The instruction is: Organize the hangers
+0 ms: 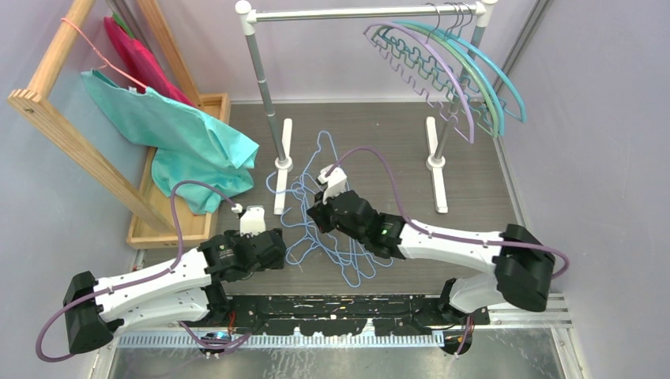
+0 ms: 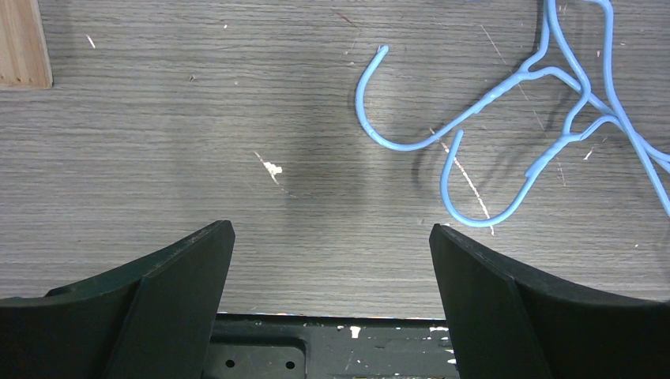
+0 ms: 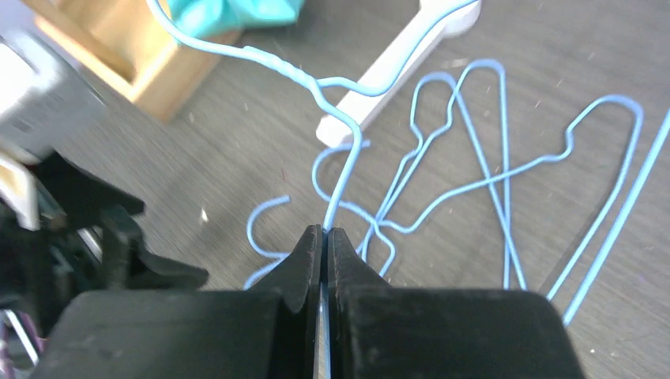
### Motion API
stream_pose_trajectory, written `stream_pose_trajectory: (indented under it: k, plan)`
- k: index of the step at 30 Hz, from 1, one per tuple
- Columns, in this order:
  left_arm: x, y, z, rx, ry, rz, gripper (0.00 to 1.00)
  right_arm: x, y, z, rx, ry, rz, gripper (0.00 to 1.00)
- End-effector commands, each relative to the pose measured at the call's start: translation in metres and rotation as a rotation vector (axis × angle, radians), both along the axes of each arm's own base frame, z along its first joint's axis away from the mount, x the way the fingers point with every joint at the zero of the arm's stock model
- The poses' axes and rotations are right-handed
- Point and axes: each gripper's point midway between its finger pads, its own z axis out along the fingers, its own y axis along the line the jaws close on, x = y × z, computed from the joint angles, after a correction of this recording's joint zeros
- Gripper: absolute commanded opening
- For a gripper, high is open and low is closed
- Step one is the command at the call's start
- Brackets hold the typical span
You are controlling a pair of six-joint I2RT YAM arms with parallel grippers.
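Observation:
I need to raise my right gripper outward next, hang the light-blue hanger on the bar (image 1: 355, 13) at its end nearer the wooden frame and release it, as that end is bare.
Several light-blue wire hangers (image 1: 336, 237) lie tangled on the table between the two arms. My right gripper (image 1: 318, 212) is shut on the wire of one light-blue hanger (image 3: 341, 170), whose twisted neck rises up and to the left of the closed jaws (image 3: 325, 234). My left gripper (image 1: 278, 246) is open and empty just left of the pile. In the left wrist view, two blue hooks (image 2: 411, 142) lie ahead and to the right of it (image 2: 332, 230). Arched teal, green and purple hangers (image 1: 446, 67) hang at the right end of the rail (image 1: 355, 13).
The rail stands on two white feet (image 1: 282, 170) (image 1: 436, 166). A wooden frame (image 1: 55, 118) and a wooden tray (image 1: 212, 110) stand at the left, with a teal garment (image 1: 190, 134) on a pink hanger (image 1: 83, 39). A black base plate (image 1: 332, 306) runs along the near edge.

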Motion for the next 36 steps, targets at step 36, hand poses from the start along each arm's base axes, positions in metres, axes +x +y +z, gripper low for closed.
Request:
stream_pose_trajectory:
  k: [36]
  plan:
    - [0.009, 0.004, 0.011, 0.009, -0.054, 0.013, 0.98, 0.128, 0.057, 0.36, 1.019, -0.238, 0.153, 0.01]
